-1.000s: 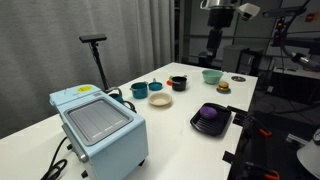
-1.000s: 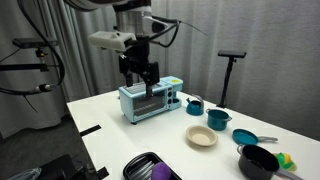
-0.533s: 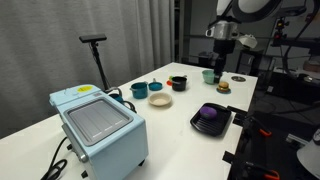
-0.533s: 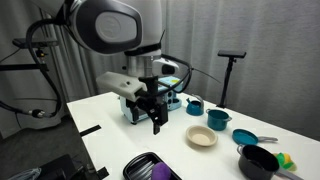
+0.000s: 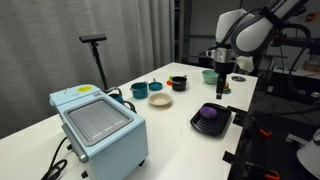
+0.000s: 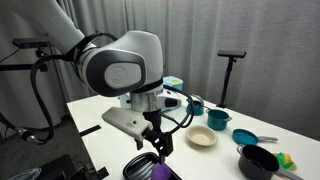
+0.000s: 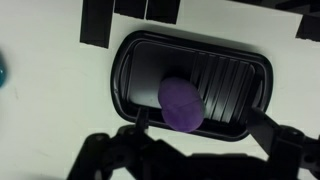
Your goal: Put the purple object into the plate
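My gripper lowers its open fingers around the sides of the dark-purple dome point(image 7: 181, 105) in the tray point(image 7: 125, 80) next, since the dome lies below and they still hover above it.
The purple object point(image 7: 181, 103) is a dark-purple dome lying in a black ribbed tray point(image 7: 125, 80). It shows in both exterior views point(image 5: 210, 113) point(image 6: 160, 173). The plate is a small cream dish point(image 5: 160, 99) point(image 6: 201, 137) standing empty further along the table. My gripper point(image 7: 200, 135) hangs open above the tray's near rim, well above the purple object and not touching it. In the exterior views point(image 5: 222, 86) point(image 6: 160, 150) it hovers well above the tray.
A light-blue toaster oven point(image 5: 95, 125) stands at one end of the white table. A teal kettle, a teal pot point(image 5: 177, 83) and a teal frying pan sit near the plate. A black pot point(image 6: 258, 160) and a teal bowl point(image 6: 218, 119) stand beyond it.
The arm has swung from high up down and across to hover over the black tray. The purple object and plate have not moved.
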